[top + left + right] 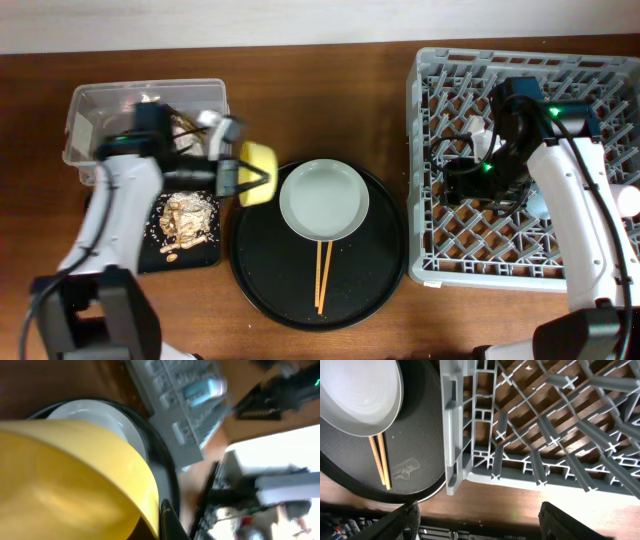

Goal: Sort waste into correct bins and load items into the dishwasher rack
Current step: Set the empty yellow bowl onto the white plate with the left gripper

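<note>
The yellow bowl (260, 160) should go to the right in the overhead view and down onto the grey-green plate (323, 198), where my left gripper will release it, since the plate is empty.
My left gripper (246, 180) is shut on the small yellow bowl (260, 160) and holds it tilted above the left rim of the round black tray; the bowl fills the lower left of the left wrist view (70, 480). The pale grey-green plate (323, 198) lies on that tray with the wooden chopsticks (323, 275) in front of it. Both also show in the right wrist view, the plate (360, 390) and the chopsticks (380, 460). My right gripper (455, 185) is open and empty above the left part of the grey dishwasher rack (590, 262). A light blue cup (202, 389) lies in the rack.
The clear plastic tub (95, 105) stands at the back left, partly hidden by my left arm. The shallow black tray (150, 262) in front of it holds tan food scraps (188, 218). The round black tray (365, 280) sits in the middle, close to the rack's left wall (451, 435).
</note>
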